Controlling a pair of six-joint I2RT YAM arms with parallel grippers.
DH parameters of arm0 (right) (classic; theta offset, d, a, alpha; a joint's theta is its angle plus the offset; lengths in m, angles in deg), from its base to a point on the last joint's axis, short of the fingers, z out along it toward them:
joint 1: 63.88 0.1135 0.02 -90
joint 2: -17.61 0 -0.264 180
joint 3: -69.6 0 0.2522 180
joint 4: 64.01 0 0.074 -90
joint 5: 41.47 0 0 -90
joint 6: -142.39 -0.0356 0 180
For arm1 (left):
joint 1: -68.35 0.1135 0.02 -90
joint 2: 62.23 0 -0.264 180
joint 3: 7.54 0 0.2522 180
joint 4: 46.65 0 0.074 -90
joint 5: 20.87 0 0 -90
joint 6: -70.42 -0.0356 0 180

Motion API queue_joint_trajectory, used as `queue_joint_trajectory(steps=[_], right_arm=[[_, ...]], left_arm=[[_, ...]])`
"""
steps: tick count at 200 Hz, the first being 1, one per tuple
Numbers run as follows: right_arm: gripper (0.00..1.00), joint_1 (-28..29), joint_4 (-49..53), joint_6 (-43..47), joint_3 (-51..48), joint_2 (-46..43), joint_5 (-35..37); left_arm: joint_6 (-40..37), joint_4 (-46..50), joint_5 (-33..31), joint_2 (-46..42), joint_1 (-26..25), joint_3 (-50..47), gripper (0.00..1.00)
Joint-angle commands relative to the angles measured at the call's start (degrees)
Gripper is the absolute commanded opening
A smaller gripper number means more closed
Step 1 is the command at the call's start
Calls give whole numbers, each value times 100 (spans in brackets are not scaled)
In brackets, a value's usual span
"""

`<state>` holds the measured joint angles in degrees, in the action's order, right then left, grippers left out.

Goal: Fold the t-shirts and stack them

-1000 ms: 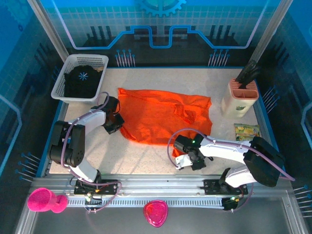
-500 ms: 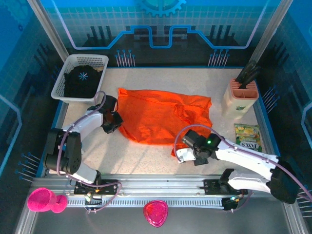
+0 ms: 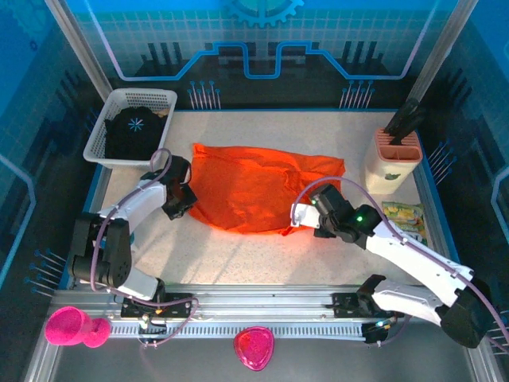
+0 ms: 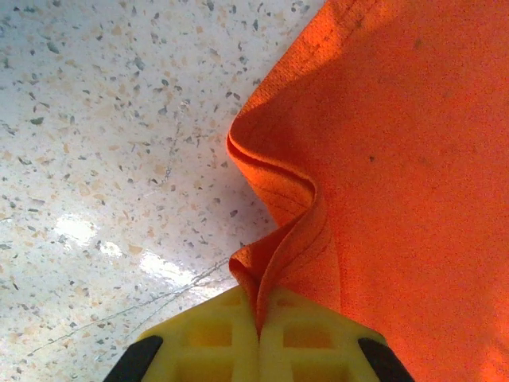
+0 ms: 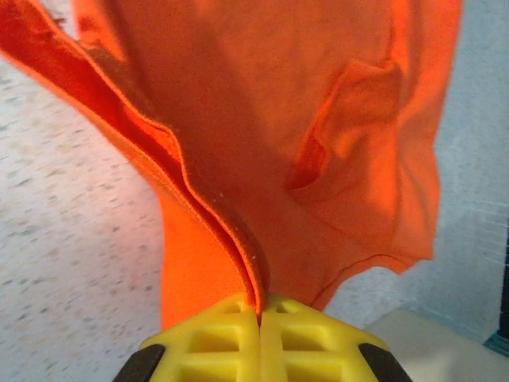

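Note:
My right gripper has the t-shirt's hemmed edge. Next, it needs to carry that edge outward over the orange t-shirt [image 3: 254, 187] toward its sleeve and then let go of the hemmed edge.
The orange t-shirt [image 3: 254, 187] lies spread across the middle of the table. My left gripper [image 3: 184, 200] is shut on its left hem, and the pinched fold of orange t-shirt [image 4: 278, 231] rises between the yellow fingers [image 4: 215, 338]. My right gripper [image 3: 310, 221] is shut on the near right edge, lifting a doubled flap of the orange t-shirt [image 5: 262, 159] off the table. The black t-shirt [image 3: 134, 131] with its pale-blue starburst lies in the white mesh basket [image 3: 99, 135] at the back left.
A beige holder [image 3: 391, 163] with dark utensils stands at the right. A yellow-green snack packet [image 3: 406, 219] lies near my right arm. A pink cup [image 3: 67, 326] and a pink dish [image 3: 254, 347] sit on the front rail.
My right gripper has carried the near edge of the orange t-shirt up and back toward the right, pulling the loose flap off the table. My left gripper has barely shifted.

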<state>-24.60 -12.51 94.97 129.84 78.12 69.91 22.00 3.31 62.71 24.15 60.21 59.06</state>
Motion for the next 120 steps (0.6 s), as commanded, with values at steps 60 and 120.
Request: queue_joint_trajectory(steps=[60,120], right_arm=[[0,-873,-1333,351,362,901,-120],[0,-1449,-1780,537,793,1470,-419]], left_arm=[[-140,262,-271,593,211,798,0],[-316,422,-402,1058,344,1377,0]])
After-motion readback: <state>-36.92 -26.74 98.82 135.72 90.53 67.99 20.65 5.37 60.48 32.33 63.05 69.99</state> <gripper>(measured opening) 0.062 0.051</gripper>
